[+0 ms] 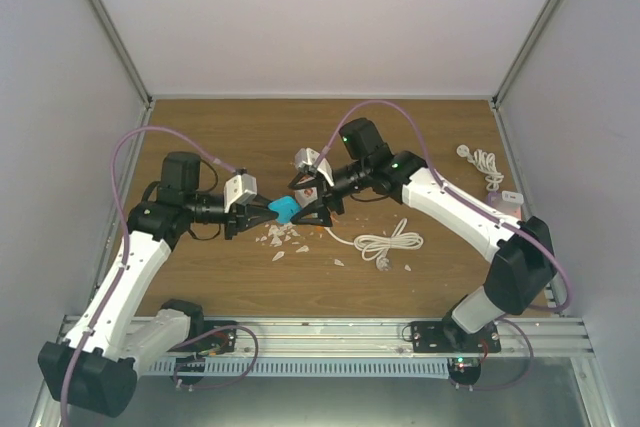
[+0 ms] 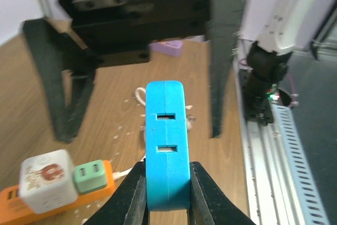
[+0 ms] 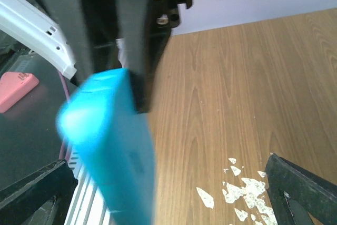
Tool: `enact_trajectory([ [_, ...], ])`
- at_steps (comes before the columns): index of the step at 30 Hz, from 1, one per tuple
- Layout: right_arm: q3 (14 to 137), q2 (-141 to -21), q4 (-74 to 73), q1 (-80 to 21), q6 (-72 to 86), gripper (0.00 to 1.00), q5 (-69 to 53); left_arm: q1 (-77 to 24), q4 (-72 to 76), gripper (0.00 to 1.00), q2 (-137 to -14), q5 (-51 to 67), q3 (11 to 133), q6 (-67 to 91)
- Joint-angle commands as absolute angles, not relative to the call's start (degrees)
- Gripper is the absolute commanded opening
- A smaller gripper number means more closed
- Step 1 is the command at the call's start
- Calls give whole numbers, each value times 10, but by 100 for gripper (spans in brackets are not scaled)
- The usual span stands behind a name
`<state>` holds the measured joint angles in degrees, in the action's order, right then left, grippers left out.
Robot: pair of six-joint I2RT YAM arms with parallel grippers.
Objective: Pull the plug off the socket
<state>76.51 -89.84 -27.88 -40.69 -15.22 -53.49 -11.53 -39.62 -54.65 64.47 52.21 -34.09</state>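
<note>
The left gripper swings outward next, toward the left in the top view, and down to release the blue plug (image 1: pixel 285 209), since the table's far corner lies bare.
My left gripper (image 2: pixel 168 185) is shut on a blue plug (image 2: pixel 167 140) with two slots in its face, held upright above the table. In the top view this plug (image 1: pixel 285 209) sits between the left gripper (image 1: pixel 270 213) and my right gripper (image 1: pixel 312 211). The right gripper (image 3: pixel 168 198) is open wide, and the blurred blue plug (image 3: pixel 113 151) stands between its fingers (image 3: pixel 297 191) without touching them. The orange socket strip (image 2: pixel 31 206) lies low on the left in the left wrist view. A white cube plug (image 2: pixel 46 180) and a green plug (image 2: pixel 90 176) sit in it.
White chips (image 1: pixel 280 237) litter the wood under the grippers. A coiled white cord (image 1: pixel 390 244) lies to the right, another white cable (image 1: pixel 485 162) and a pink object (image 1: pixel 505 205) near the right wall. A metal rail (image 2: pixel 274 146) runs along the table's near edge.
</note>
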Motion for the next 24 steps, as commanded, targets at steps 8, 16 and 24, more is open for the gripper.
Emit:
enact_trajectory([
  [8, 749, -840, -294, -400, -185, 100, -531, -90, -318, 0, -579, 455, 535, -309],
  [16, 718, -815, -280, -391, -188, 100, -512, -52, -285, 0, -652, 274, 566, -312],
  [24, 694, -802, -270, -389, -192, 100, -497, -2, -218, 0, -775, 92, 604, -397],
])
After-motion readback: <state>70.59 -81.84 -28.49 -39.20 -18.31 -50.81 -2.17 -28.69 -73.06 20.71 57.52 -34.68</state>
